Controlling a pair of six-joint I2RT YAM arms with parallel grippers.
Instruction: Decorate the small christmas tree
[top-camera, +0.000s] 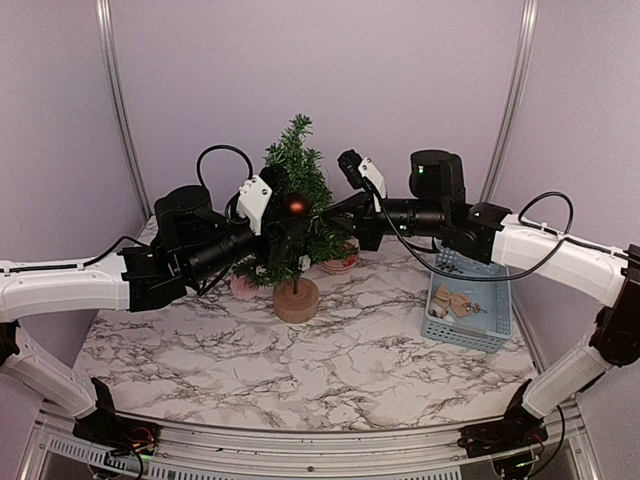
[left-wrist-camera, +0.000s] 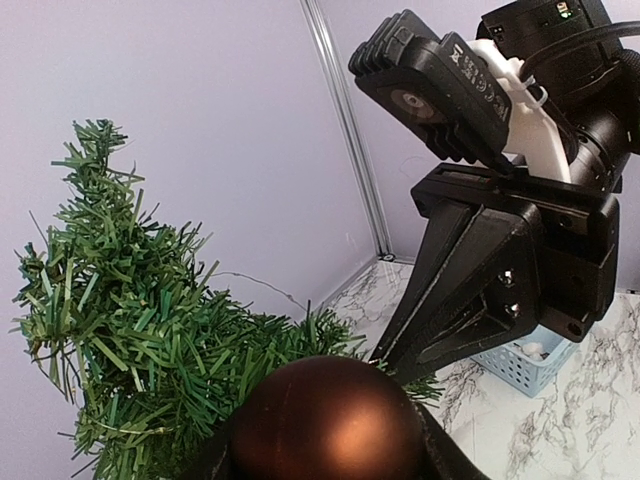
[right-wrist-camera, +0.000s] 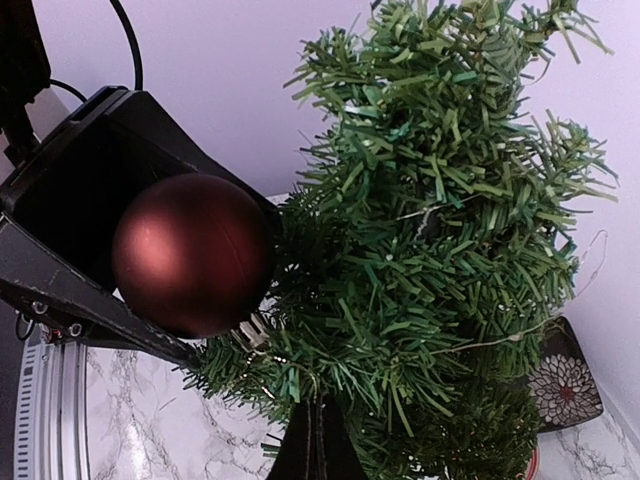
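Note:
I need to lower the bauble (top-camera: 296, 206) with my left gripper toward the lower near branches below the gripper and let go of it, because its gold thread runs into the tree.
The small christmas tree (top-camera: 300, 165) stands on its round tan base (top-camera: 296, 300) at the back middle of the marble table. My left gripper (top-camera: 290, 215) reaches in from the left and is shut on a dark red bauble (top-camera: 296, 206), held against the branches. The left wrist view shows the bauble (left-wrist-camera: 330, 420) filling the gap between my fingers (left-wrist-camera: 215, 462), with the tree (left-wrist-camera: 130, 330) to its left. My right gripper (right-wrist-camera: 320, 440) is shut, its tips pushed into the tree (right-wrist-camera: 440, 230) just below the bauble (right-wrist-camera: 192, 255). A thin gold thread runs from the bauble's cap (right-wrist-camera: 250, 330) toward those tips.
A light blue basket (top-camera: 468, 310) with tan ornaments sits on the right, its corner visible behind the right gripper (left-wrist-camera: 470, 290) as basket (left-wrist-camera: 520, 365). A red-rimmed dish (top-camera: 342, 262) and a pink object (top-camera: 243, 288) lie by the tree's foot. A flower-patterned dark piece (right-wrist-camera: 560, 385) sits behind the tree.

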